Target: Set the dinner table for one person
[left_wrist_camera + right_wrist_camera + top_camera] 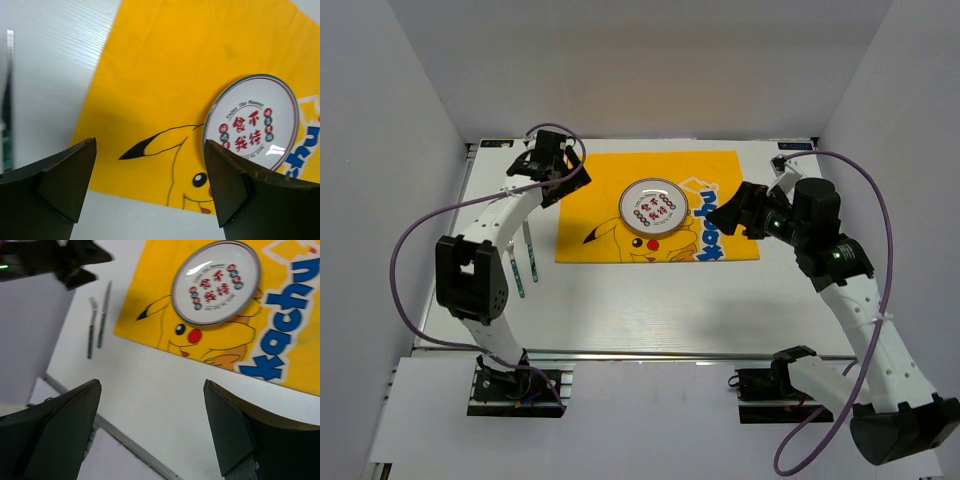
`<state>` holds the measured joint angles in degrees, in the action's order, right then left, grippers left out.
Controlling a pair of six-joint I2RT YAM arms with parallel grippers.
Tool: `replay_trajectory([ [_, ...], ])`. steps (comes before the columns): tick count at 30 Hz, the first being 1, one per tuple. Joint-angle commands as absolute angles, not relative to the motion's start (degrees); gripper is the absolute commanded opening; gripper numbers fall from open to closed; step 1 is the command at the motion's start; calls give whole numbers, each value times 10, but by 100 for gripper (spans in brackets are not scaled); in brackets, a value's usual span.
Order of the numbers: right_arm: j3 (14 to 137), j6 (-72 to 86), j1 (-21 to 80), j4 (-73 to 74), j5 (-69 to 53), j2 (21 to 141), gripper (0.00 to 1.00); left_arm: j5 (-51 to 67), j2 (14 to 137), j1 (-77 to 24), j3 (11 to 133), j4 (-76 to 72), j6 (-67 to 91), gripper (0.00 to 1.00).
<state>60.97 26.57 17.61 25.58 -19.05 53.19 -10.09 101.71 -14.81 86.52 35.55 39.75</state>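
Note:
The plate (pixel 654 207) is already set, so my right gripper next swings to the right in the top view, turning and lowering toward the tabletop beside the mat's lettered end.
The dinner table (pixel 640 300) is a white grooved top with a metal rail front edge (pixel 131 451). A yellow cartoon placemat (pixel 620 190) lies at its back middle, with a round white plate (pixel 654 207) with red characters on it. A fork (pixel 519 267) and a knife (pixel 532 250) lie side by side on the table, left of the mat. My left gripper (pixel 563 185) is open and empty above the mat's left edge; the plate (pixel 252 120) shows past its right finger. My right gripper (pixel 728 215) is open and empty above the mat's right edge, and sees the plate (pixel 216 282), fork (pixel 91 333) and knife (pixel 104 315).
White walls close in the table at the left, back and right. The left arm (pixel 470 275) stands over the left side of the table beside the cutlery. Purple cables loop out from both arms.

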Motion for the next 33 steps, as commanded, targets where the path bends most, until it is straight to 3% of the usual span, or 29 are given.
replay_trajectory([
  [1,634,233,171,252,-83,561,89,-158,959,-143,893,452,339,98],
  [8,684,301,133,286,108,711,89,-213,899,-143,896,533,274,98],
  [15,834,309,50,299,112,854,89,-252,760,-143,730,454,285,98],
  [26,1100,314,-62,400,201,1082,89,-244,663,-149,636,404,283,98],
  [33,1123,302,-88,415,210,1152,83,-219,672,-154,634,404,281,98],
])
